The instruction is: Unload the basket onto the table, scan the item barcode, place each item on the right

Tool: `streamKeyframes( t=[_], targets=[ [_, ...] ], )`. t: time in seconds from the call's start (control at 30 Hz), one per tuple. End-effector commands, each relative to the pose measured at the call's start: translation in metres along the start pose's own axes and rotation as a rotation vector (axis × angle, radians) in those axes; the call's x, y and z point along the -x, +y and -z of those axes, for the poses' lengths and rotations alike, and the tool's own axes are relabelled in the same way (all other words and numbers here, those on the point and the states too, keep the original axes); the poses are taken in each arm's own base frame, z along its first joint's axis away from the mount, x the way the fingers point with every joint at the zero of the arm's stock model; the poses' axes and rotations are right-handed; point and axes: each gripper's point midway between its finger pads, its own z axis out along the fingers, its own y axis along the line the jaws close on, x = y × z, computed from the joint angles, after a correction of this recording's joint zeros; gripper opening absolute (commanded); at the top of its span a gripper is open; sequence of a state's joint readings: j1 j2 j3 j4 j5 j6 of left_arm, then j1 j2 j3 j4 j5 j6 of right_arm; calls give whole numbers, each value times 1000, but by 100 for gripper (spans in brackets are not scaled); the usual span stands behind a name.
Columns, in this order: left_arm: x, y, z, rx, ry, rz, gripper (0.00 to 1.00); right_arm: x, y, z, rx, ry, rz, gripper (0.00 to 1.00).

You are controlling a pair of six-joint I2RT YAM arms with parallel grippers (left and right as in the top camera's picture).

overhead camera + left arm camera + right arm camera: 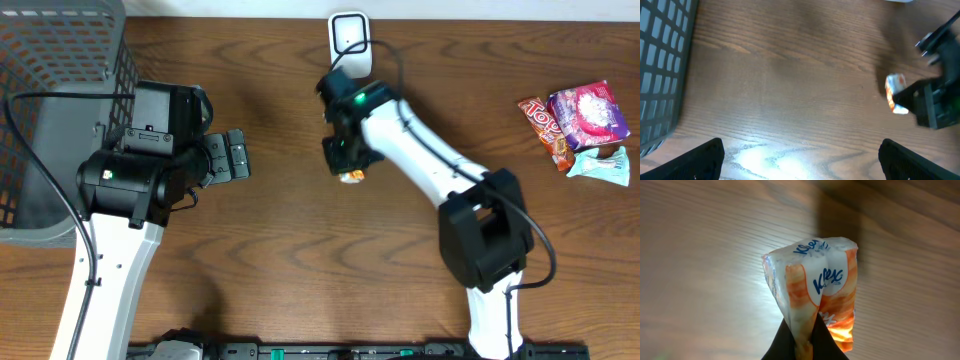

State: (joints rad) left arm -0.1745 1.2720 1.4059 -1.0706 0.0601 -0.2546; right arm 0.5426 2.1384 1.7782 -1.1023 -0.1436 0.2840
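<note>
Next, my right gripper will turn and lower to release the tissue pack (352, 177) on the bare wood near the table's middle, since that clear spot lies below it.
The item is a small orange and white Kleenex tissue pack (815, 285). My right gripper (804, 332) is shut on its lower edge, and the pack hangs over the wooden table. From overhead the right gripper (348, 158) is near the table's middle, with the pack (352, 177) showing just beneath it. A white scanner (350, 40) stands at the back edge, a short way beyond that gripper. My left gripper (238, 155) is open and holds nothing. In the left wrist view the left gripper (801, 152) spans bare wood and the pack (895, 93) is off to the right.
A grey mesh basket (60, 100) fills the back left corner beside the left arm. Several snack packets (585, 115) lie at the far right, with a pale teal one (605, 165) in front of them.
</note>
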Motion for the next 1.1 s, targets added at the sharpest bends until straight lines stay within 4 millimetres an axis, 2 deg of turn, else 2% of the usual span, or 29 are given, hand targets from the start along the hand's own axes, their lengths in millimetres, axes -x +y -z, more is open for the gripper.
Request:
streamKeyframes(
  t=[0.0,0.13,0.3,0.53,0.73,0.87,0.97,1.07],
  targets=[
    [0,3,-1,14,1,-5,98,2,27,18,336,41,40,1],
    [0,3,-1,14,1,-5,98,3,18,20,458,54,-17,1],
    [0,3,-1,14,1,-5,98,-4,31,26,766,56,0,1],
    [0,3,-1,14,1,-5,98,-25,26,6,1000,59,-62,1],
    [0,3,-1,14,1,-5,98,-36,-8,-21,923,77,-196,3],
    [0,3,-1,14,1,-5,98,-37,-40,-38,775,87,-293,17],
    [0,3,-1,14,1,-5,98,-35,-59,-36,730,85,-337,31],
    [0,3,-1,14,1,-5,98,-33,-79,-32,637,95,-375,33]
  ],
)
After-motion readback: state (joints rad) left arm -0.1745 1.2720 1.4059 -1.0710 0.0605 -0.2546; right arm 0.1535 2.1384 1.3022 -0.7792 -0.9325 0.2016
